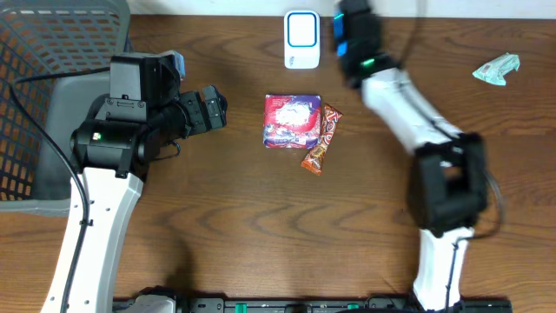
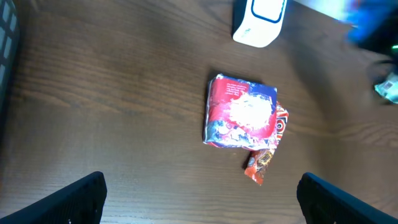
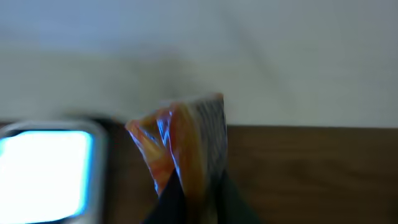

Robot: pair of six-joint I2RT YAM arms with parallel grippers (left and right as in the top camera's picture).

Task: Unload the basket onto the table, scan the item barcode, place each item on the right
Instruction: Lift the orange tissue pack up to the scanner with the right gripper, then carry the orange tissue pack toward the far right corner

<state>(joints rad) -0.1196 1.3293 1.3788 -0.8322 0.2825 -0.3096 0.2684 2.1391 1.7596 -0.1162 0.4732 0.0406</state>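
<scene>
My right gripper swings to the right in the overhead view next, over bare wood (image 1: 457, 79) beside the teal wrapper, to free the packet where the table is clear.
My right gripper (image 3: 198, 200) is shut on a thin orange and silver packet (image 3: 185, 140), which stands upright between the dark fingers. The white scanner (image 3: 43, 171) glows just left of the packet. From overhead, the right gripper (image 1: 347, 30) hovers at the table's far edge, just right of the scanner (image 1: 301, 39); the packet itself is not clear there. My left gripper (image 2: 202, 208) is open, with nothing between its fingers (image 2: 68, 199). It sits over bare wood, short of a red and blue packet (image 2: 242, 112) and an orange candy bar (image 2: 267, 158).
A dark mesh basket (image 1: 35, 87) fills the far left corner behind my left arm. A crumpled teal wrapper (image 1: 497, 69) lies at the far right. The red and blue packet (image 1: 292, 120) and the candy bar (image 1: 321, 139) lie side by side mid-table.
</scene>
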